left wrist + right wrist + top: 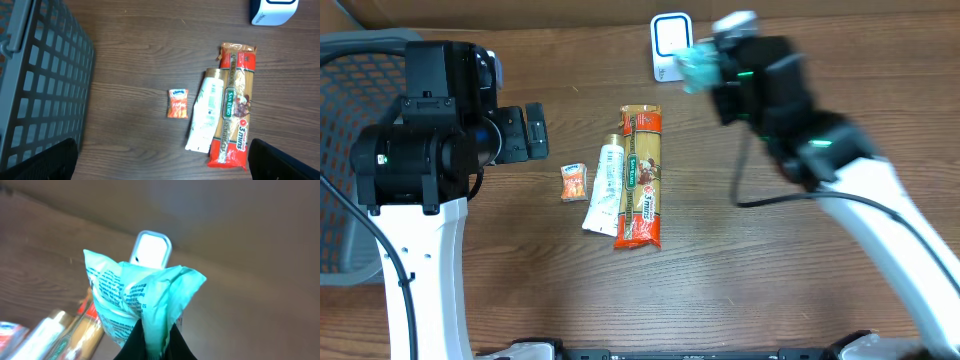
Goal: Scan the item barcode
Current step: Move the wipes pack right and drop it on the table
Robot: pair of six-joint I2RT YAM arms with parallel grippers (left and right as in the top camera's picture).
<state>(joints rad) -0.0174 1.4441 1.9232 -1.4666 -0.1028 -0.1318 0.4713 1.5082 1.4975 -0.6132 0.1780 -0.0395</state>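
The robot will carry the packet [698, 68] to the bare tabletop below its right gripper and to the gripper's right in the overhead view, then lower and release it there, as that spot is free of items.
A soft teal packet [135, 300] with dark print hangs in the air, pinched by my right gripper [156, 337], which is shut on its lower edge. From overhead, the teal packet [698, 68] sits just right of the white scanner [669, 45] at the back of the table. That scanner [150, 250] shows right behind the packet in the right wrist view. My left gripper [162, 165] is open above the table with nothing between its fingers; overhead it [535, 131] hovers left of the loose items.
On the table lie a long spaghetti pack [642, 176], a white tube [605, 185] and a small orange sachet [574, 183]. A grey mesh basket [350, 150] stands at the left edge, and a black cable [760, 200] trails by the right arm.
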